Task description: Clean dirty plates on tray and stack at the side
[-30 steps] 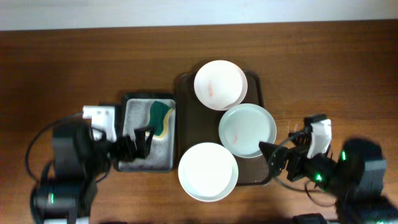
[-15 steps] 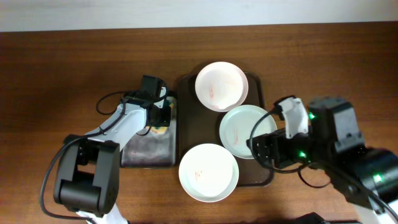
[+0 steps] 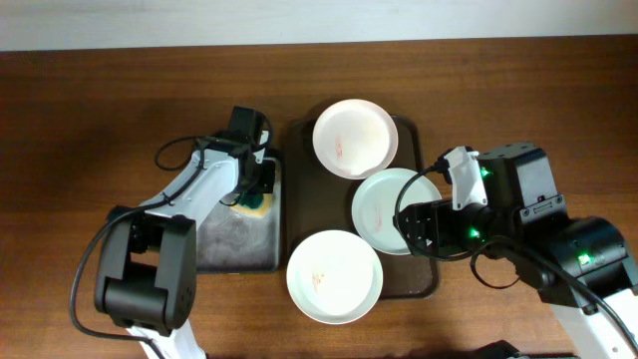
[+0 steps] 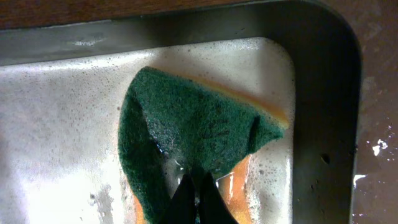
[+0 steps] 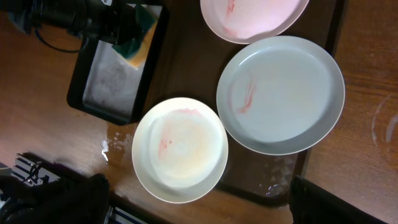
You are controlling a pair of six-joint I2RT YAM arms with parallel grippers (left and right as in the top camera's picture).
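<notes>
The smeared front plate's rim by the mint plate is the place I will move my right gripper to next, going down and across to the left in the overhead view.
Three plates lie on the dark brown tray (image 3: 299, 189): a white plate (image 3: 351, 138) at the back, a mint plate (image 3: 384, 204) in the middle right, and a white plate (image 3: 334, 276) overhanging the front rim. All show reddish smears. My left gripper (image 4: 198, 190) is shut, pinching the edge of a green and yellow sponge (image 4: 199, 134) in foamy water. My right gripper (image 5: 199, 208) is wide open and holds nothing. It hovers over the right part of the mint plate (image 5: 280, 93).
A small black tray (image 3: 224, 244) of soapy water sits left of the brown tray, with the sponge (image 3: 257, 204) at its back right corner. Water drops (image 5: 109, 146) lie on the wooden table by the front plate. Cables trail from the left arm.
My left arm swung from the small tray's front to its back right corner and shut on the sponge. My right arm moved left and up over the mint plate.
</notes>
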